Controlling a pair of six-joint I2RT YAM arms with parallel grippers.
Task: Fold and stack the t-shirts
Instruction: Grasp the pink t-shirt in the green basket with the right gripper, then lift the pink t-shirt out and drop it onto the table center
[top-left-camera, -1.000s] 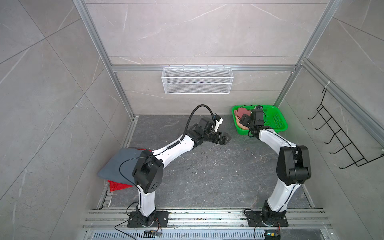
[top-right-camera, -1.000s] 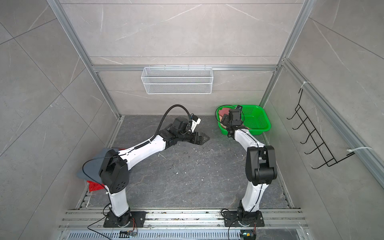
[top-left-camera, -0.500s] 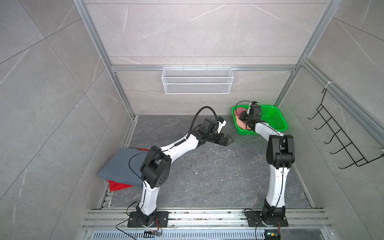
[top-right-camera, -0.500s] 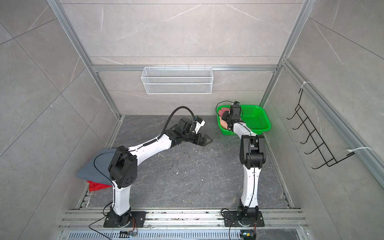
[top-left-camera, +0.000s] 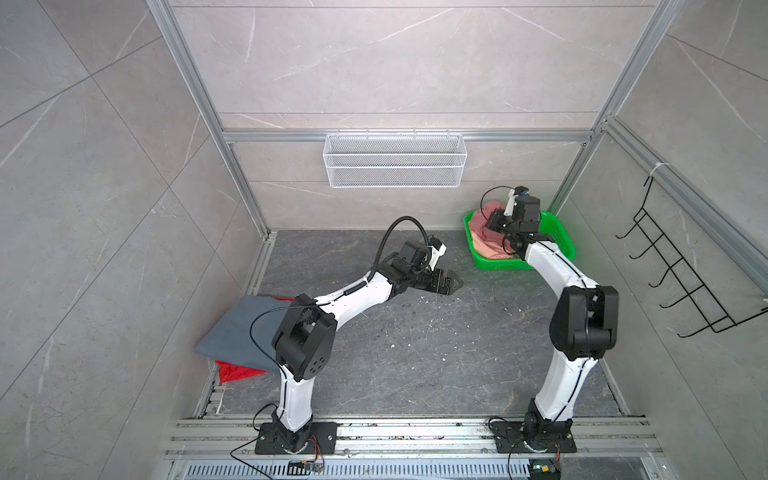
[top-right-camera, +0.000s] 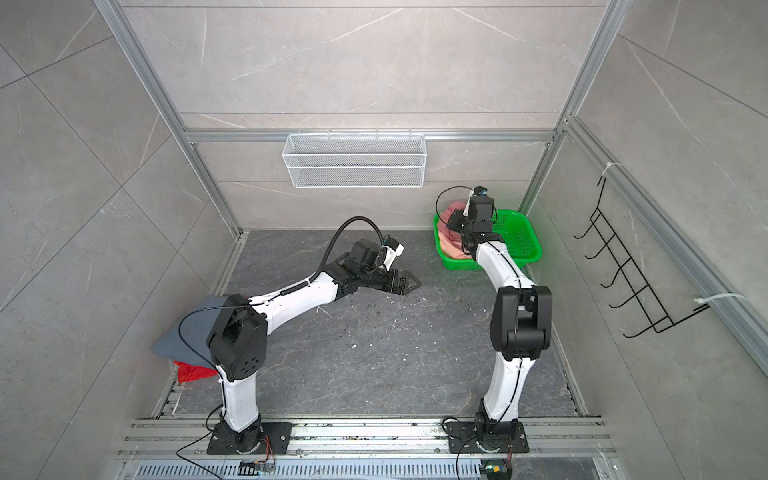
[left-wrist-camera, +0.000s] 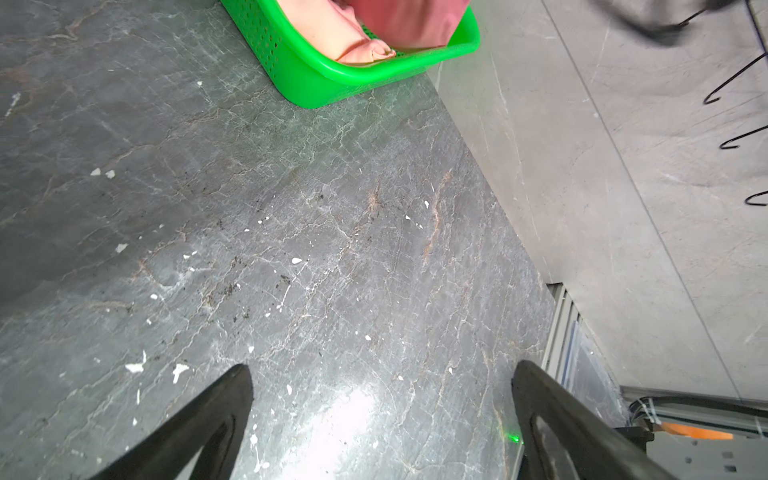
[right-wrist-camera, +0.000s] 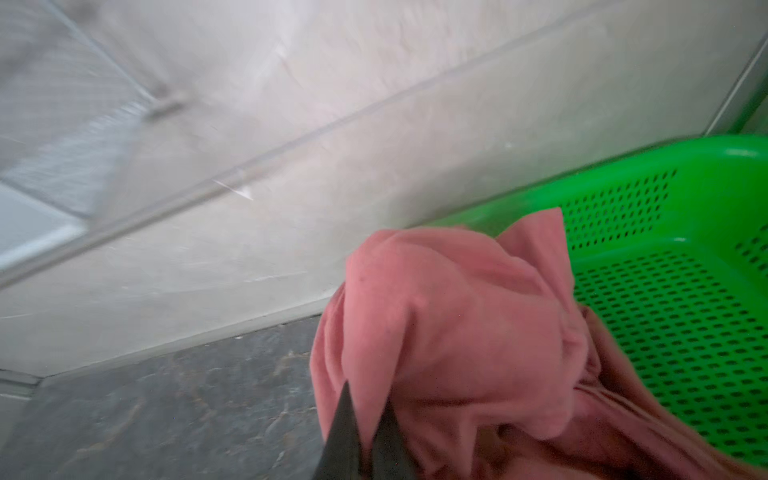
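Note:
Next, the right gripper lifts past the basket's rim. Then it will move beside the basket, still raised, to drop the bunched cloth onto the bare tabletop, where there's room.
A coral pink t-shirt is being lifted out of the green basket at the back right, off a pale peach t-shirt. My right gripper is shut on a fold of the coral pink t-shirt. The left gripper is open and holds nothing. It hovers low over the dark stone table, short of the basket. A folded slate grey-blue t-shirt rests on a bright red t-shirt at the table's left edge, seen in both top views.
A white wire basket hangs on the back wall. A black hook rack sticks out from the right wall. Metal rails with both arm bases run along the front.
My right gripper has closed on the coral pink t-shirt in the basket. The left gripper has sunk slightly and stayed open.

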